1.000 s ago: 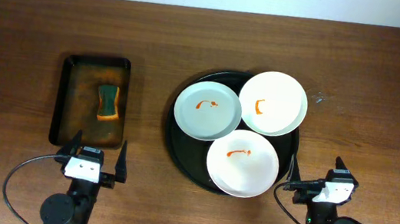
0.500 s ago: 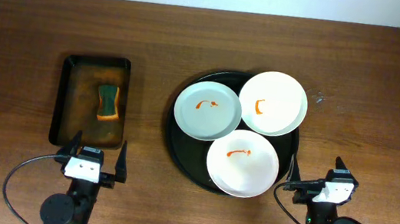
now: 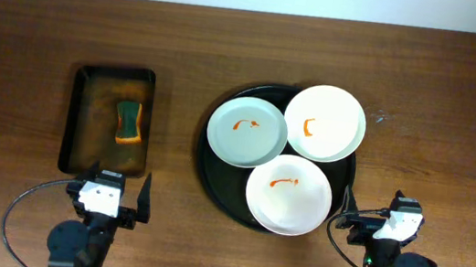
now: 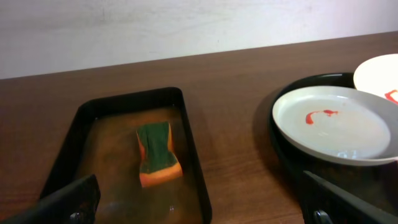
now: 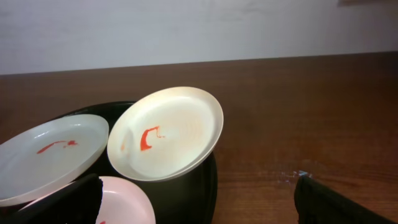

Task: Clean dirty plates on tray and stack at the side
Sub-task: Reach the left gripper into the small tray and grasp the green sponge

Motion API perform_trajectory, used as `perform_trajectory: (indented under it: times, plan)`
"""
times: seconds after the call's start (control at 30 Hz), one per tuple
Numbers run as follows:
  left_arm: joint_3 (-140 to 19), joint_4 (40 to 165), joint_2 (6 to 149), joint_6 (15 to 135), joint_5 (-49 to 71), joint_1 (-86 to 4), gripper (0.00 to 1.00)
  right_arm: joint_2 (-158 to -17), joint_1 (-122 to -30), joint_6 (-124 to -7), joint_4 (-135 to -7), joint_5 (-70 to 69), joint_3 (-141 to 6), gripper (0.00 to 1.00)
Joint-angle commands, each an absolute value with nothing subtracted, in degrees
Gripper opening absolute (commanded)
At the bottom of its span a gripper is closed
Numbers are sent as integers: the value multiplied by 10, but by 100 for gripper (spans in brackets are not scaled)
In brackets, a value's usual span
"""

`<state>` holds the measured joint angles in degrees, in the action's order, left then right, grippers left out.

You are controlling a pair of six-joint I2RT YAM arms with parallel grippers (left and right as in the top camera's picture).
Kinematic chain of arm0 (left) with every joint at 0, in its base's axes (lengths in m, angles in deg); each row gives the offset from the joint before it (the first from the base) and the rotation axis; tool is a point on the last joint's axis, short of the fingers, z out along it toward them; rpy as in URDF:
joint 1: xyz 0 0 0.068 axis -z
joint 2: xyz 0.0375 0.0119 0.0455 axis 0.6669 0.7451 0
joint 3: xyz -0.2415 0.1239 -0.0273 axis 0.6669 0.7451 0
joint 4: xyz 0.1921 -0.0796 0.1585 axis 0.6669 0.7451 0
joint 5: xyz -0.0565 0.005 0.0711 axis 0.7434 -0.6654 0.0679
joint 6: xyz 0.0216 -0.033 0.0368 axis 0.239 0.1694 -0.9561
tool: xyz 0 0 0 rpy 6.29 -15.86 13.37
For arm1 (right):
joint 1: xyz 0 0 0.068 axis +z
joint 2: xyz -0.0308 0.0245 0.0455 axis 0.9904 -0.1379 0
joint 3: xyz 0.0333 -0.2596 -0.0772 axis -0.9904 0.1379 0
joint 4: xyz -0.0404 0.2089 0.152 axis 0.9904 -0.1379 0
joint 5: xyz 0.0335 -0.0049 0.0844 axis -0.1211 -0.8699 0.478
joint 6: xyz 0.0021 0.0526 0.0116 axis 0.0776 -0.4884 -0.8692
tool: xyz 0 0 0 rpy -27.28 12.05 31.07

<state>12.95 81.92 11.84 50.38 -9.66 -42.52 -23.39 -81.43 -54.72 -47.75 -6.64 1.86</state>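
Note:
Next, my left gripper reaches outward, tips the fingers down and lowers them astride the sponge's narrow middle [image 3: 128,122] [image 4: 157,155], as the sponge lies outward of and below it.
Three white plates with orange smears lie on the round black tray [image 3: 219,183]: a left plate [image 3: 247,132], a back right plate [image 3: 324,123] tilted on the rim, and a front plate [image 3: 289,194]. My left gripper [image 3: 112,193] is open and empty at the front left, just before the brown tray. My right gripper [image 3: 373,211] is open and empty at the front right, beside the black tray. The left wrist view shows the left plate [image 4: 336,123]. The right wrist view shows the back right plate [image 5: 166,132] and the left plate [image 5: 50,155].
A rectangular rusty-brown tray [image 3: 83,122] at the left holds a green and orange sponge [image 3: 130,121], also in the left wrist view [image 4: 157,153]. A small pale mark [image 3: 378,117] lies on the wooden table right of the black tray.
Both arms have shifted slightly; plates, trays and sponge have not moved.

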Motion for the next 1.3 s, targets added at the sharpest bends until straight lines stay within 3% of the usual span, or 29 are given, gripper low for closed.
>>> perform_trajectory:
  times: [0.0, 0.13, 0.23, 0.33, 0.43, 0.53, 0.6, 0.87, 0.97, 1.13, 1.2, 1.27]
  plan:
    - [52, 822, 213, 503, -93, -421, 99, -318, -813, -556, -516, -57, -77, 99]
    - [-75, 890, 391, 503, -93, -421, 99, -457, -813, -556, -636, -39, -222, 99]
    - [-265, 1036, 580, 503, -84, -421, 99, -620, -813, -556, -816, -38, -389, 99]
    - [-398, 1173, 699, 502, -84, -421, 99, -706, -813, -556, -888, -27, -471, 99]
    - [-405, 1174, 723, 503, -84, -421, 99, -717, -813, -556, -894, -25, -481, 99]
    - [-408, 1099, 733, 503, -85, -426, 99, -717, -813, -556, -894, -25, -481, 99]
    - [-434, 1077, 777, 502, -95, -443, 82, -717, -813, -555, -898, -25, -481, 99]
    - [-472, 991, 1056, 502, -104, -479, 75, -717, -813, -556, -900, -25, -481, 99]
    - [-472, 975, 1111, 502, -104, -479, 60, -717, -813, -555, -900, -25, -481, 99]
    - [-472, 972, 1158, 502, -104, -479, 53, -717, -813, -556, -900, -25, -481, 99]
    - [-472, 972, 1158, 502, -104, -479, 36, -717, -813, -556, -900, -25, -481, 99]
    - [-472, 972, 1157, 502, -104, -479, 31, -717, -813, -556, -900, -25, -481, 99]
